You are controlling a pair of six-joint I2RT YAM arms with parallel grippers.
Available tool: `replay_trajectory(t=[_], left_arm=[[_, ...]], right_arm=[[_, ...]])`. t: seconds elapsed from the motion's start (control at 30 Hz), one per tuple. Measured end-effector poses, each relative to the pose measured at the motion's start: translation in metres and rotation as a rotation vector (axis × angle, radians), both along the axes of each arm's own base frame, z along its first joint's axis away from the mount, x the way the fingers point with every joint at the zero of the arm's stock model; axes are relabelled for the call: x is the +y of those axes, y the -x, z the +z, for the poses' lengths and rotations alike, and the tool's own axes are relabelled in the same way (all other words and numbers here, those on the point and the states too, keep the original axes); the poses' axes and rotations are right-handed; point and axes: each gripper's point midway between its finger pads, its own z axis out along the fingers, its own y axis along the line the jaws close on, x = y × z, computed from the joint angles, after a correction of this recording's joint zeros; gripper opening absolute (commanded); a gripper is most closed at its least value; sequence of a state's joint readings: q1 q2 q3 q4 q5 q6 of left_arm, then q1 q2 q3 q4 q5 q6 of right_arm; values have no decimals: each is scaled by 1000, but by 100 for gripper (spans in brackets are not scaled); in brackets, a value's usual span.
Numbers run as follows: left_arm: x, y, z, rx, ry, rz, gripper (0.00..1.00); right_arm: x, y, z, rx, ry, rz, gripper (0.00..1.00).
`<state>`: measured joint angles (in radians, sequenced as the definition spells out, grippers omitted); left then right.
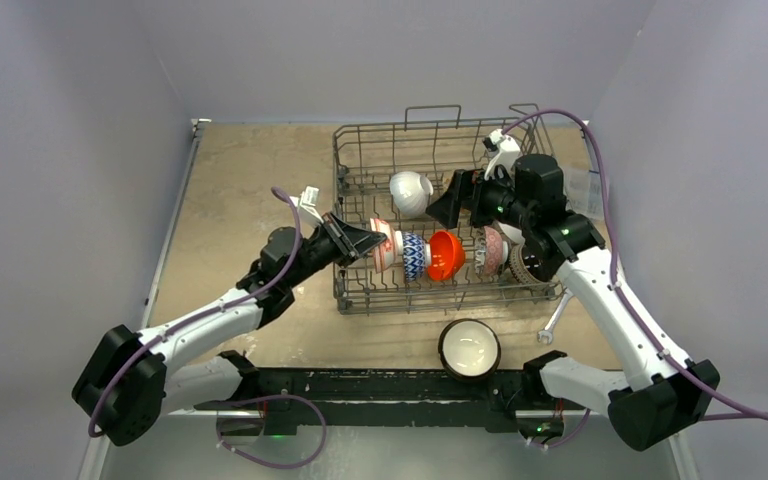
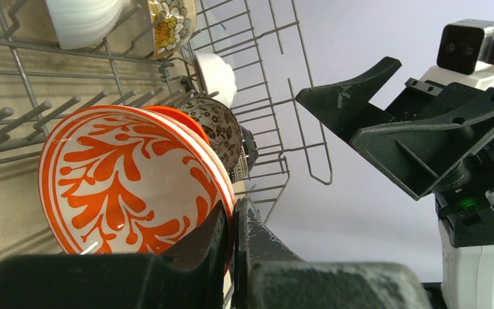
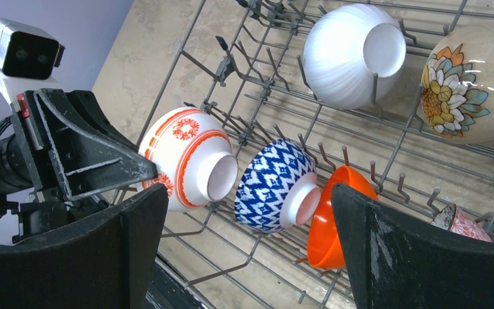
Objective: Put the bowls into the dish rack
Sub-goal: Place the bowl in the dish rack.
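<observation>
My left gripper goes down next, settles the red-patterned bowl onto the bare wires beside the blue-patterned one and releases it, because those wires stand by the red-patterned bowl's rim.
The dish rack (image 1: 360,160) holds a row of bowls on edge: a red-patterned bowl (image 1: 384,246), a blue-patterned bowl (image 1: 414,255) and an orange bowl (image 1: 445,255), with a white bowl (image 1: 410,192) behind them. My left gripper (image 1: 372,243) is shut on the rim of the red-patterned bowl (image 2: 128,180), which stands at the left end of the row; its jaws pinch the rim from both sides (image 2: 235,212). Above the rack, my right gripper (image 1: 448,206) is open with nothing between its fingers (image 3: 251,244). A dark bowl with a cream inside (image 1: 469,348) sits on the table in front of the rack.
More bowls stand at the rack's right side: a pink-patterned one (image 1: 491,248), a dark speckled one (image 1: 523,265) and a floral one (image 3: 469,90). A small metal wrench (image 1: 552,322) lies on the table near the rack's front right corner. A clear plastic box (image 1: 585,190) sits right of the rack.
</observation>
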<state>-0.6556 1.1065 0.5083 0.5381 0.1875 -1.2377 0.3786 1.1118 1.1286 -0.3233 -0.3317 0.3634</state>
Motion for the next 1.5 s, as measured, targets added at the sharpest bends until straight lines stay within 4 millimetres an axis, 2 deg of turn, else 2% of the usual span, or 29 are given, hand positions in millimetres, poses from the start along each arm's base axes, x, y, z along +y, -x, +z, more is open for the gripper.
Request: replay_trajectory(t=[0.33, 0.63, 1.1, 1.5], left_arm=[[6, -5, -6, 15, -10, -10, 0], [2, -8, -16, 32, -18, -42, 0], [-5, -2, -7, -8, -5, -108, 0], [-5, -5, -9, -7, -3, -107, 0]], right_arm=[[0, 0, -2, 0, 5, 2, 99], [0, 0, -4, 4, 7, 2, 99], [-1, 0, -4, 1, 10, 2, 99], [-1, 0, -4, -2, 14, 5, 99]])
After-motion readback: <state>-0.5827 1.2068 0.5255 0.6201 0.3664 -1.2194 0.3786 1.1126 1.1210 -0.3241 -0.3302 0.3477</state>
